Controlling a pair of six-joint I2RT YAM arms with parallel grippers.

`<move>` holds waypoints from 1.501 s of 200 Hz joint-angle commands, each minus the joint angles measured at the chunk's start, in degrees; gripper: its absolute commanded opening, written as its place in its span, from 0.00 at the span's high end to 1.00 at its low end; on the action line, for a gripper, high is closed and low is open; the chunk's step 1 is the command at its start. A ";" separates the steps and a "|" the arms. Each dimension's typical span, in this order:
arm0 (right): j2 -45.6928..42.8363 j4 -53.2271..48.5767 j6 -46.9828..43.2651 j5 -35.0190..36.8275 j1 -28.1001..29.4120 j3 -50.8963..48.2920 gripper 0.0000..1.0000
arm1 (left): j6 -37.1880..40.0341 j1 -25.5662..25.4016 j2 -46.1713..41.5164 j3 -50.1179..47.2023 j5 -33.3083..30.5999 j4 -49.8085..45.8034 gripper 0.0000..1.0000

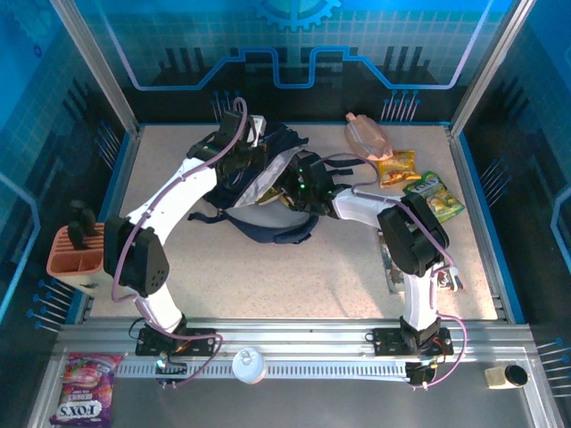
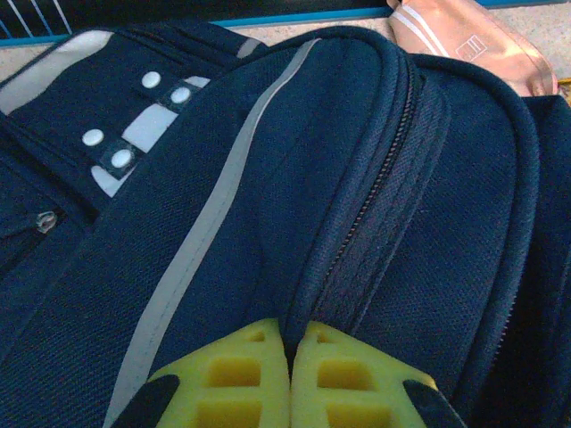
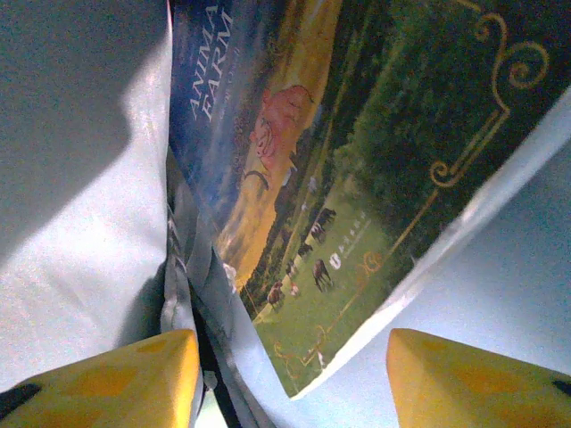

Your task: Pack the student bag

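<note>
The Animal Farm book already rests against the bag's lining, so my left gripper will next move back and down toward the bag's opening (image 1: 269, 194) and release the navy fold.
The student bag (image 1: 268, 183), dark navy with grey-white trim, lies in the middle of the table with its mouth held open. My left gripper (image 2: 290, 327) is shut on a fold of navy fabric beside the zip (image 2: 375, 214), at the bag's rear left (image 1: 241, 159). My right gripper (image 3: 294, 352) is inside the bag's mouth (image 1: 302, 183), its yellow fingers (image 3: 134, 379) wide apart and open. A book with an "Animal Farm" cover (image 3: 339, 178) rests against the pale grey lining (image 3: 71, 178). Its lower corner lies loose between the fingers, touching neither.
A pink pouch (image 1: 366, 134), a yellow snack packet (image 1: 397, 167) and a green one (image 1: 434, 196) lie at the back right. An orange holder (image 1: 76, 252) stands at the left edge. A candy bag (image 1: 82, 399) and a tape roll (image 1: 248, 364) sit by the rail.
</note>
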 commanded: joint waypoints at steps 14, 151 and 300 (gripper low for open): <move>2.48 -2.89 0.02 -1.32 -0.32 3.16 0.47 | -2.13 0.80 -3.49 0.40 2.15 4.48 1.00; -4.90 3.75 -9.26 -6.33 -3.99 -4.20 0.53 | -1.87 2.44 -3.74 -4.51 0.05 5.69 1.00; -37.54 -42.03 -33.31 21.50 -27.56 -22.12 0.09 | -15.53 3.09 -13.20 -23.87 12.40 21.09 0.30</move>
